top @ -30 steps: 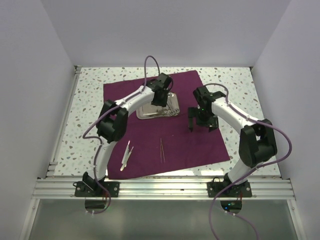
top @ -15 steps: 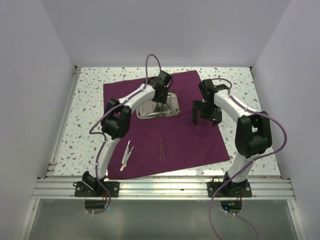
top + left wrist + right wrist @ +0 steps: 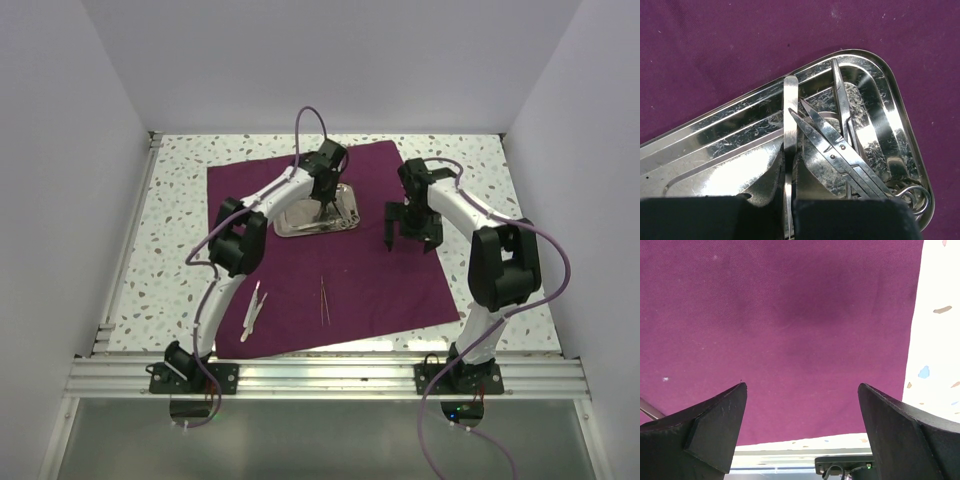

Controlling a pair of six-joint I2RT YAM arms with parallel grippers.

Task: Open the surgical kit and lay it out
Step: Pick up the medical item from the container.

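Note:
I will lift my left gripper out of the tray. Then I will bring the instrument back and lower it onto the bare cloth beside the tweezers.
The surgical kit lies open: a plum cloth (image 3: 380,285) spread flat, with a small steel tray (image 3: 349,196) at its back middle. My left gripper (image 3: 322,207) reaches down into the tray (image 3: 700,160). It is shut (image 3: 790,157) on a thin flat steel instrument (image 3: 790,105) that lies flat side up between the fingers. Scissors (image 3: 840,152) and another thin tool (image 3: 840,100) lie beside it in the tray. Thin tweezers (image 3: 324,299) rest on the cloth's front part. My right gripper (image 3: 407,238) hangs open over bare cloth (image 3: 800,315), right of the tray, with nothing between its fingers (image 3: 715,430).
Two pale instruments (image 3: 254,309) lie at the cloth's front left edge. Speckled tabletop (image 3: 175,240) surrounds the cloth, seen also in the right wrist view (image 3: 940,340). White walls close in the left, right and back. An aluminium rail (image 3: 320,378) runs along the near edge.
The left gripper has closed on the flat instrument in the tray. The right arm shifted back and to the right, then held still with its jaws open.

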